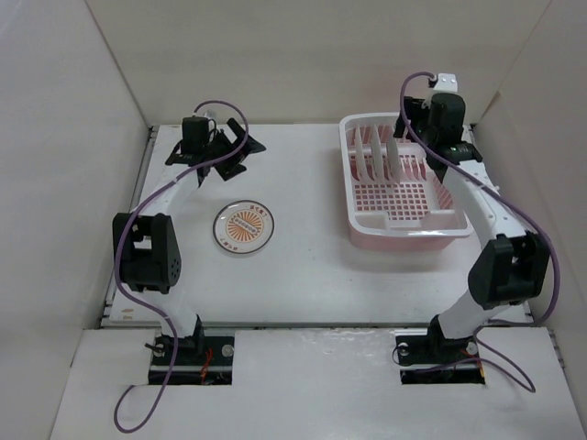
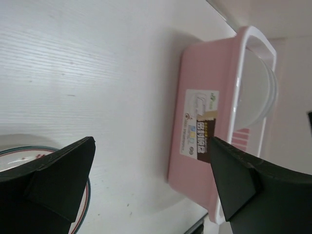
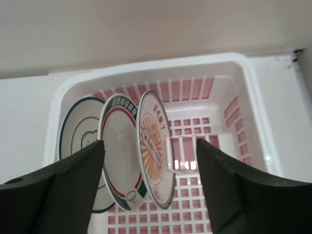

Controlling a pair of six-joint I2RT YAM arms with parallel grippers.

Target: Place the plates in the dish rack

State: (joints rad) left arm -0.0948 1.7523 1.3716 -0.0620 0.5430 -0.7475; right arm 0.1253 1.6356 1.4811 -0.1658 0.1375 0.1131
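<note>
My left gripper moves back and down onto the flat plate's rim farthest from the rack next, since that plate is below and back of the gripper.
The pink dish rack (image 1: 404, 229) stands at the right of the table. Three plates stand upright in its slots: one with thin dark rings (image 3: 78, 134), one with a green-red rim (image 3: 119, 161), one with an orange sunburst (image 3: 156, 146). A second sunburst plate (image 1: 244, 226) lies flat on the table, left of the rack. My right gripper (image 3: 148, 165) is open and empty above the rack, its jaws either side of the standing plates. My left gripper (image 1: 223, 151) is open and empty at the far left, behind the flat plate. The left wrist view shows that plate's rim (image 2: 85, 204) and the rack's side (image 2: 200, 122).
White walls enclose the table at the back and both sides. The rack's right half (image 3: 214, 146) holds no plates. The rack's side bears a label (image 2: 200, 126).
</note>
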